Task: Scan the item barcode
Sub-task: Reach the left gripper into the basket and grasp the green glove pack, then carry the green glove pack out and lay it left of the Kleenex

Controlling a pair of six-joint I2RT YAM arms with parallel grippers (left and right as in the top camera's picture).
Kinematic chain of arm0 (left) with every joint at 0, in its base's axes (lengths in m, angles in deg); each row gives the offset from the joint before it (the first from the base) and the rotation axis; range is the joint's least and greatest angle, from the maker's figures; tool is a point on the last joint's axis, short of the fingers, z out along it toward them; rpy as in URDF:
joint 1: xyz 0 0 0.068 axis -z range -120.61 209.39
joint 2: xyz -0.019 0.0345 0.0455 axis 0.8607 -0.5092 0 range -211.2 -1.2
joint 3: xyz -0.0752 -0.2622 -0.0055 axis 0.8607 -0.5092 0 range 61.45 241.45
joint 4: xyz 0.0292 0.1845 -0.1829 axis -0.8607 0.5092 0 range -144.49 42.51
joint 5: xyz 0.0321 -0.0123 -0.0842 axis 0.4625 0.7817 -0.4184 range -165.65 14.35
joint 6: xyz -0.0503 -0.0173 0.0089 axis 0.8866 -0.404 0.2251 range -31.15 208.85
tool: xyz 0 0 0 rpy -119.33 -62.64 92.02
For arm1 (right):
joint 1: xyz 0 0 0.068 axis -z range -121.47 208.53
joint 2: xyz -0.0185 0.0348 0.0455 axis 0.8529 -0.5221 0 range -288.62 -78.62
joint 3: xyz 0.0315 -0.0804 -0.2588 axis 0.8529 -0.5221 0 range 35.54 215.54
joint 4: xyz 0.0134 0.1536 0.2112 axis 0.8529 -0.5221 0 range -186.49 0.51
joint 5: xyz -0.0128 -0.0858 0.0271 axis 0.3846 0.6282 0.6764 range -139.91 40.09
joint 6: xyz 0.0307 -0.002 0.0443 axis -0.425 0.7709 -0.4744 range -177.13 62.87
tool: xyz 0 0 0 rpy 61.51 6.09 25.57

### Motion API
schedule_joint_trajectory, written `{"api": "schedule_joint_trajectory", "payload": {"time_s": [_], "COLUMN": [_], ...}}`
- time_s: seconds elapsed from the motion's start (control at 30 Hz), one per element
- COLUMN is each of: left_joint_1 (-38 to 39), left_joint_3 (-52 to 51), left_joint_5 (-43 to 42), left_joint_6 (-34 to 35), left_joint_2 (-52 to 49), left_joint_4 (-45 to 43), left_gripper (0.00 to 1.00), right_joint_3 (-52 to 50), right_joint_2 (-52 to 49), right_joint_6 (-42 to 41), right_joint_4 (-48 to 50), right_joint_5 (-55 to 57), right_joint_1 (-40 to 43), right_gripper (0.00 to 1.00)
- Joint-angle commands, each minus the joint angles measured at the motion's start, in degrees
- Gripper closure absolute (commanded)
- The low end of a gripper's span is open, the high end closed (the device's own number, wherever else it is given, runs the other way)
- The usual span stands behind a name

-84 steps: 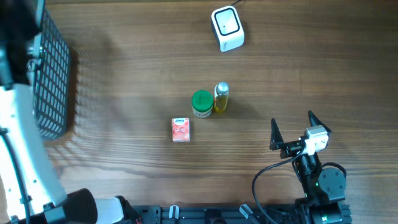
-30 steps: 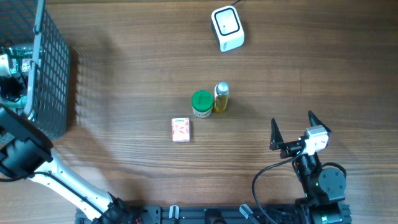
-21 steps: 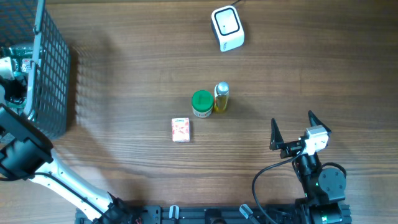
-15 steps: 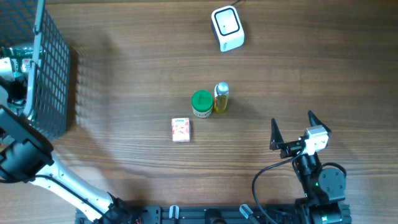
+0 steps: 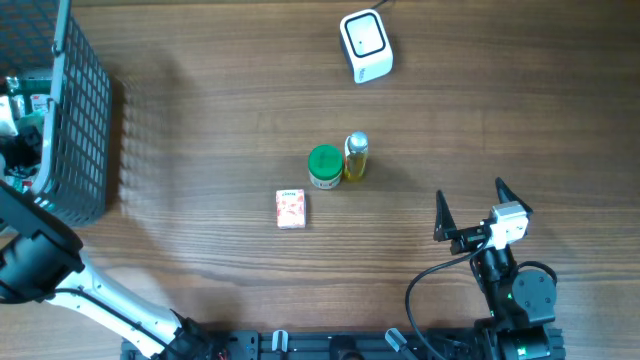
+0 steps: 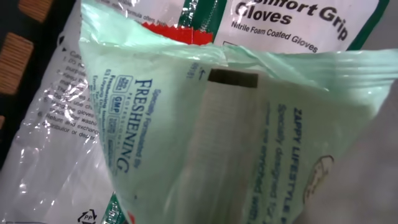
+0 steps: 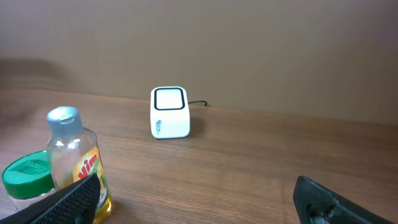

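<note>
My left gripper lifts over the basket's rim next and releases on the bare tabletop by the pink box, since that spot lies to the right in the overhead view.
A pale green packet [image 6: 236, 137] printed "FRESHENING" fills the left wrist view, pressed close to the camera with its film gathered into a ridge over my left gripper's jaws, which it hides. In the overhead view my left gripper [image 5: 18, 110] is down inside the black wire basket [image 5: 85, 120] at the far left. The white barcode scanner [image 5: 365, 45] stands at the table's far side, also in the right wrist view as a white scanner [image 7: 170, 112]. My right gripper [image 5: 469, 190] rests open at the near right, nothing between its fingers [image 7: 65, 199].
Under the green packet lie a gloves pack [image 6: 286, 22] and a clear plastic bag [image 6: 56, 124]. At mid-table stand a green-lidded jar [image 5: 324, 166] and a yellow liquid bottle [image 5: 356, 157], touching side by side. A small pink box [image 5: 290, 209] lies in front of them.
My left arm swung into the basket and its gripper has shifted slightly there over the last second. The right arm and the table items have not moved.
</note>
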Motion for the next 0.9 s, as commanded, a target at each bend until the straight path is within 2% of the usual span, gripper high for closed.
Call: {"api": "schedule_joint_trajectory", "payload": {"time_s": [0.0,0.1,0.27,0.37,0.47,0.6,0.73,0.87], "left_joint_1": [-0.5,-0.3,-0.3,-0.3,0.7,5.7,19.2,35.1], "left_joint_3": [1.9,2.4,2.4,2.4,2.4,2.4,2.3,-0.3], "left_joint_5": [-6.4,-6.4,-6.4,-6.4,-6.4,-6.4,-5.7,4.3], "left_joint_6": [9.1,13.2,21.1,26.8,32.6,37.0,39.6,39.6], "left_joint_2": [11.0,18.6,32.0,39.0,45.7,52.9,57.4,58.0], "left_joint_4": [-2.6,-5.8,-10.8,-9.8,-3.0,11.5,27.5,34.1], "left_gripper": [0.95,0.91,0.91,0.91,0.93,0.96,0.96,0.96], "right_joint_3": [-0.1,-0.1,-0.1,-0.1,-0.1,-0.1,-0.1,-0.1], "right_joint_2": [0.2,0.2,0.2,0.2,0.2,0.2,0.2,0.2], "right_joint_6": [-0.1,-0.1,-0.1,-0.1,-0.1,-0.1,-0.1,-0.1], "right_joint_4": [0.2,0.2,0.2,0.2,0.2,0.2,0.2,0.2], "right_joint_5": [0.5,0.5,0.5,0.5,0.5,0.5,0.5,0.5], "right_joint_1": [0.2,0.2,0.2,0.2,0.2,0.2,0.2,0.2], "right_gripper": [0.0,0.0,0.0,0.0,0.0,0.01,0.0,0.0]}}
